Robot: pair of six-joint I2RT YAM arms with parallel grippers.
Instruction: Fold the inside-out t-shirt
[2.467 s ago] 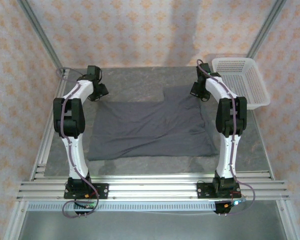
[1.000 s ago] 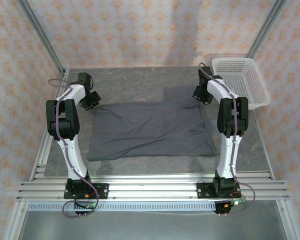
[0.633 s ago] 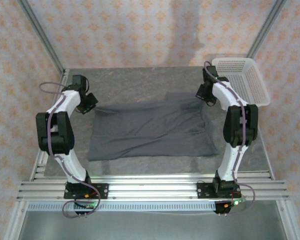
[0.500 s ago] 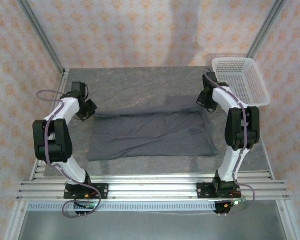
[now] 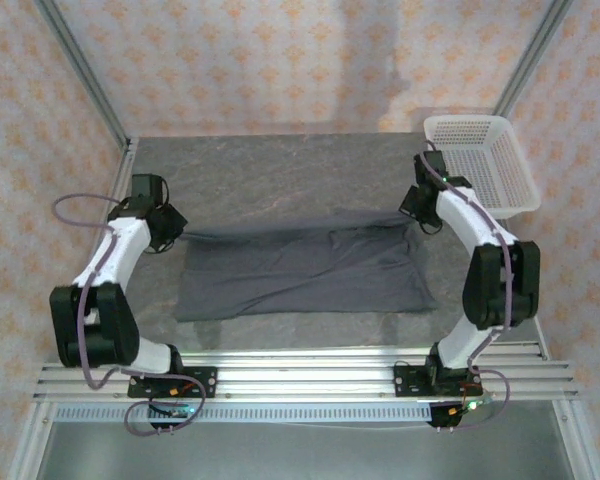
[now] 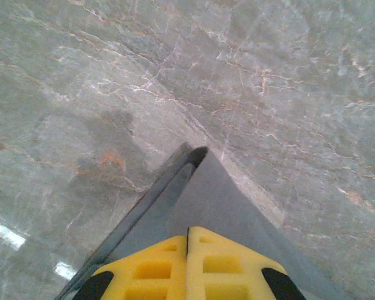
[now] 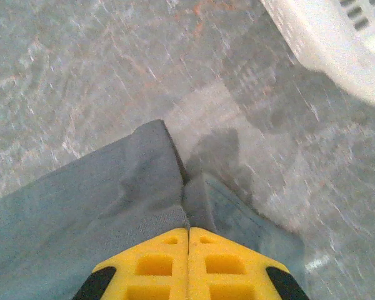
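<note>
The t-shirt's far corner goes down onto the rest of the t-shirt next, and my left gripper releases it there. That spot lies lower than my gripper is now and closer to my base.
The inside-out t-shirt is a dark slate-grey cloth spread across the middle of the stone table. Its far edge is raised and stretched taut between both grippers. My left gripper is shut on the shirt's far left corner. In the left wrist view the yellow pads meet over a doubled fold of grey cloth above the table. At the far right corner my right gripper is shut on the cloth too. The right wrist view has its pads pinching bunched fabric.
A white mesh basket stands at the back right, close to the right arm, and its rim shows in the right wrist view. Bare grey stone table lies behind the shirt. Aluminium rails run along the near edge.
Both grippers have moved toward the near side, drawing the shirt's far edge with them. The raised right part of the shirt has come down into a straight taut edge.
</note>
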